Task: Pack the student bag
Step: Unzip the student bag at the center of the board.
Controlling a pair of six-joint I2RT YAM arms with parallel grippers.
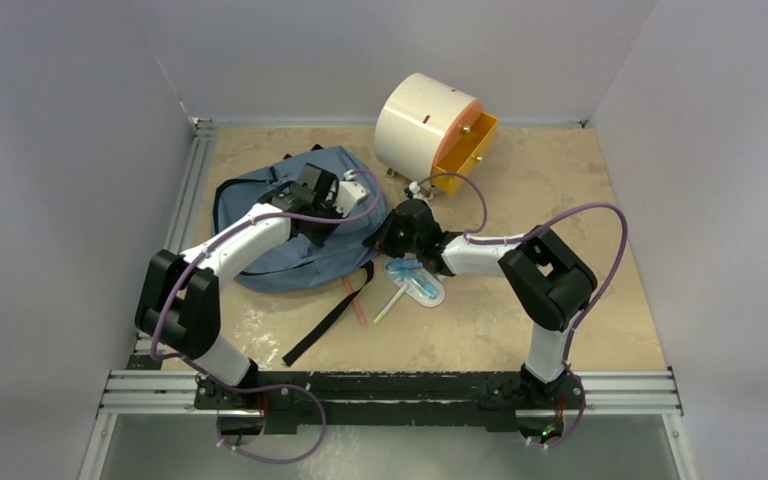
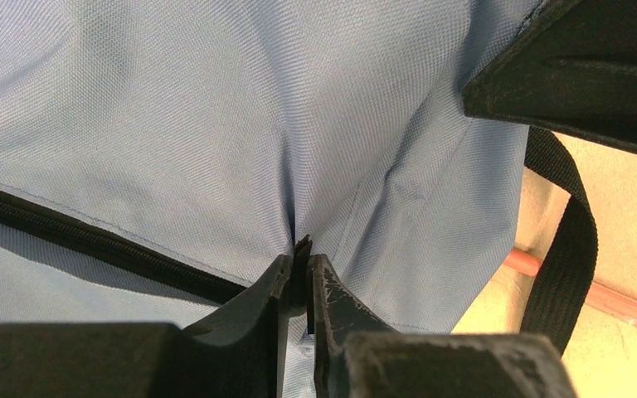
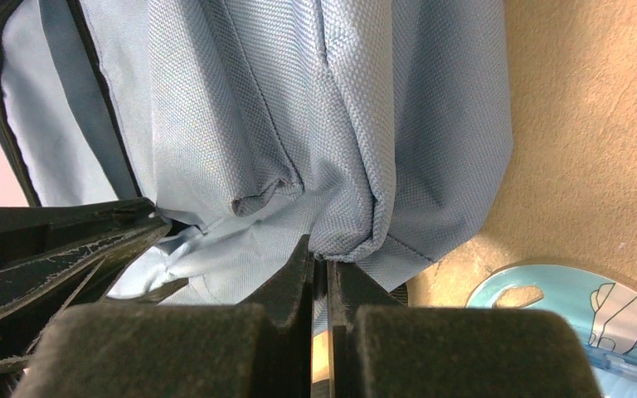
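Observation:
The left gripper pulls the black tab outward along the zipper line toward the bag's far edge next and releases it there, since the line ahead is still closed.
The slate-blue student bag lies at the left middle of the table, with a black strap trailing toward the front. My left gripper is over the bag's right side. In the left wrist view it is shut on a thin black tab by the zipper line of the bag. My right gripper is at the bag's right edge. In the right wrist view it is shut on a folded edge of the bag fabric.
A cream cylindrical cabinet with an orange drawer stands at the back. A light blue flat packet, a red pen and a pale pen lie just right of the bag. Side walls enclose the table.

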